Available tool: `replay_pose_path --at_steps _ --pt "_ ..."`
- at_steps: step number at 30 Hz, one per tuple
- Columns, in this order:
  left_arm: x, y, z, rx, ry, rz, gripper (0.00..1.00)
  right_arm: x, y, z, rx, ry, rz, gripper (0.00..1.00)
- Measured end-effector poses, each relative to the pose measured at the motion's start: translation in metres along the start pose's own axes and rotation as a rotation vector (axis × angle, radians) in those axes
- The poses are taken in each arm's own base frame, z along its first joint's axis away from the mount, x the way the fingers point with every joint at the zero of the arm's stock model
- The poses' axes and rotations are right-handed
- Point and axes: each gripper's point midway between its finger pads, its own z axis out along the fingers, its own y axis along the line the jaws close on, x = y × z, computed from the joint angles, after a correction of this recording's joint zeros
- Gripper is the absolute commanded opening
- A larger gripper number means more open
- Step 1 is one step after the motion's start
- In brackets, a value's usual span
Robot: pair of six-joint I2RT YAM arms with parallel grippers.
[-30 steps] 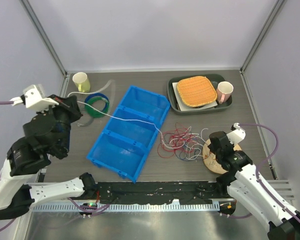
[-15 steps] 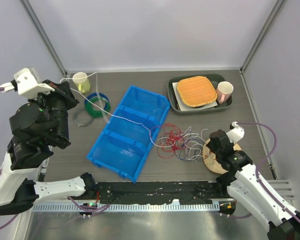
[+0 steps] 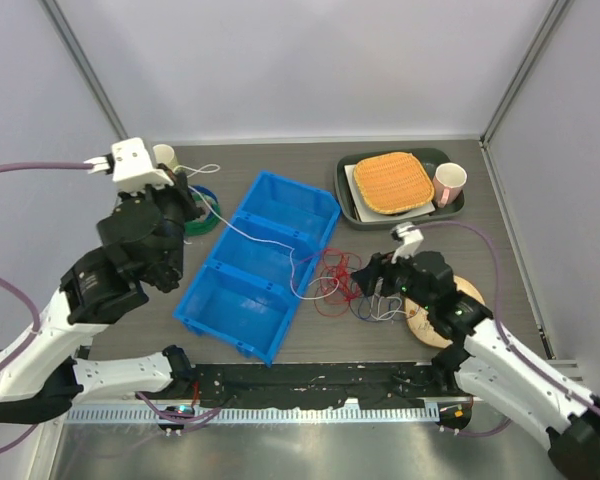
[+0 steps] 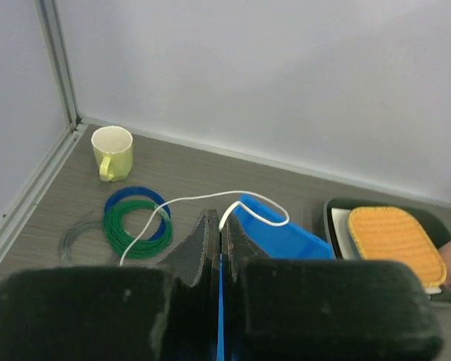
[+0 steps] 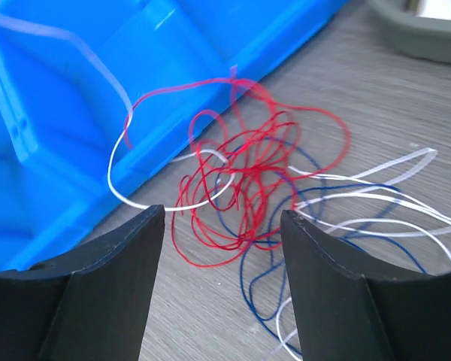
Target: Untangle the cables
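Note:
The red loops are below my right gripper and to the left in the top view, so my right gripper should lower toward that side onto them next.
The cables lie as a loose tangle (image 3: 348,285) of red, white and dark blue strands on the table, just right of the blue bin. In the right wrist view the red loops (image 5: 240,177) sit between and beyond my fingers. My right gripper (image 3: 372,283) hovers low over the tangle, open (image 5: 222,218), with nothing clamped. One white cable (image 4: 182,200) runs from the tangle across the bin to my left gripper (image 4: 220,219), which is shut on it. That left gripper (image 3: 185,197) is raised near the coiled rings.
A blue three-compartment bin (image 3: 242,300) lies diagonally mid-table. Green and blue coiled rings (image 3: 195,207) and a yellow-green mug (image 3: 161,160) are at the back left. A dark tray (image 3: 348,200) holding an orange woven pad, with a pink mug (image 3: 448,183), stands back right. A wooden disc (image 3: 448,318) lies beside my right arm.
My right arm has swung left from the wooden disc to above the tangle, and its jaws have opened. My left arm has moved right and forward with the white cable, which now hangs slacker.

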Motion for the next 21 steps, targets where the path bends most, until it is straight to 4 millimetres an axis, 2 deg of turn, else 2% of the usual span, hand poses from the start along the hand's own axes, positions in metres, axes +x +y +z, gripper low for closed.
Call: replay_pose_path --at_steps 1,4,6,12,19,21 --pt "0.007 -0.004 0.001 0.008 0.011 0.014 0.0 0.006 0.008 0.006 -0.031 0.023 -0.043 0.7" --pt "0.024 -0.01 0.003 0.025 0.039 0.052 0.01 0.025 0.017 0.026 -0.039 0.107 -0.141 0.7" --pt "0.026 -0.01 0.002 0.029 0.046 0.046 0.0 0.031 0.012 0.043 0.007 0.167 -0.179 0.7" --pt "0.024 -0.001 -0.004 0.052 0.046 0.001 0.0 0.019 0.0 0.092 0.113 0.207 -0.245 0.7" --pt "0.022 0.001 -0.007 0.069 0.046 -0.021 0.0 0.041 -0.009 0.12 0.128 0.285 -0.281 0.66" --pt "0.023 0.0 -0.007 0.07 0.048 -0.023 0.0 0.049 -0.013 0.122 0.137 0.309 -0.283 0.59"
